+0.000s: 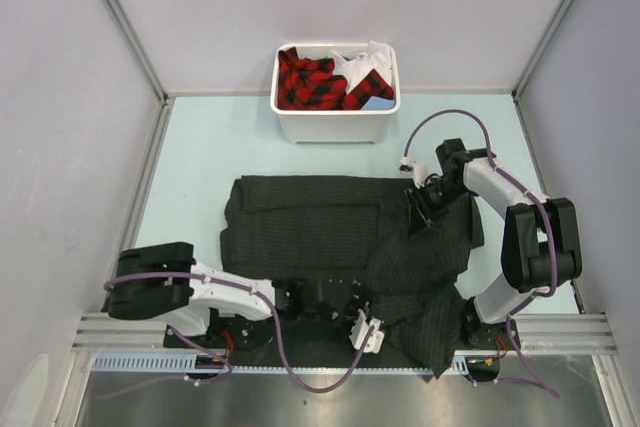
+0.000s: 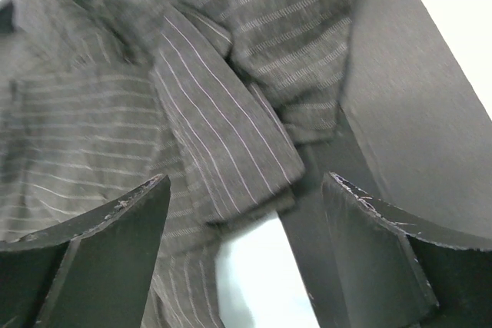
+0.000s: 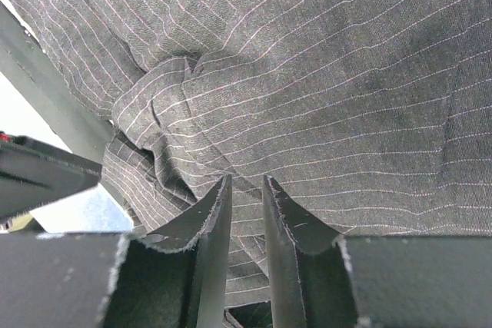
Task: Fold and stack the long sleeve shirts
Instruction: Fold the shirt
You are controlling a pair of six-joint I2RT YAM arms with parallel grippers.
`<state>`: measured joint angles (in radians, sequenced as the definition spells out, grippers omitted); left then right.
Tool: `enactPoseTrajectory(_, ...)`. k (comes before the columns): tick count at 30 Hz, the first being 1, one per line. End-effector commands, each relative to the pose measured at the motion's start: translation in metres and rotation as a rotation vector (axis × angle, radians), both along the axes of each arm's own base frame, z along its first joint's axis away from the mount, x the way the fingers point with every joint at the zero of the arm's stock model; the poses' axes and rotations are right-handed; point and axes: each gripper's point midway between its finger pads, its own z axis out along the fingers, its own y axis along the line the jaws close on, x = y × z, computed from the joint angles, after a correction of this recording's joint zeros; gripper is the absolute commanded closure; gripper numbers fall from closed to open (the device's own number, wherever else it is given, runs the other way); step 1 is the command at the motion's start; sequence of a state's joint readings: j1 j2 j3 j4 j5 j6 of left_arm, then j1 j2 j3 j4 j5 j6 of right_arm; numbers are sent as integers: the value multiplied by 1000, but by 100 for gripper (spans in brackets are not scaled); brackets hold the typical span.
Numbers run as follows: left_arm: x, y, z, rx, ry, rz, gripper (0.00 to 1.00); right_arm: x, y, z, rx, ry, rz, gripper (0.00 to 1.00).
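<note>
My left gripper moves to the right in the top view next, then closes on the end of the shirt's raised fold just beyond its fingers.
A charcoal pinstriped long sleeve shirt [image 1: 320,232] lies partly folded across the middle of the table, with its right part rumpled and hanging toward the front edge. My right gripper [image 1: 418,215] sits on the shirt's right side. In the right wrist view its fingertips [image 3: 244,180] stand almost together, above the striped cloth [image 3: 323,74], not holding it. My left gripper [image 1: 352,312] is low at the shirt's front edge. In the left wrist view it [image 2: 246,190] is wide open and empty, with a folded striped sleeve end [image 2: 215,128] just beyond its tips.
A white bin [image 1: 335,127] stands at the back centre and holds red-and-black plaid garments [image 1: 310,82] and some white and blue cloth. Grey walls close the table in on the left, right and back. Bare pale table [image 1: 200,147] shows to the left.
</note>
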<state>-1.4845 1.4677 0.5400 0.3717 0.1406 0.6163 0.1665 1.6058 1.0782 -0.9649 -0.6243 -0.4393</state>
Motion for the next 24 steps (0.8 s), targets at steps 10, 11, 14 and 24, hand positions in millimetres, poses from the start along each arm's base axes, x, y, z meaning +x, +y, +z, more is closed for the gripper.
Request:
enactPoseTrajectory(10,2,-40,4,-114,-94,-16,23,14,3,8,3,-20,-12,72)
enactPoseTrajectory(11,4,-43,7,-128,-98,-6,25,14,3,7,4,-18,-15,72)
enactPoseTrajectory(14,8,-49,14,-157,-101,21,38,12,2,5,2,-15,-14,71)
enactPoseTrajectory(24,-5,-42,50,-160,2,-9,100,12,-2,9,-1,-35,-20,69)
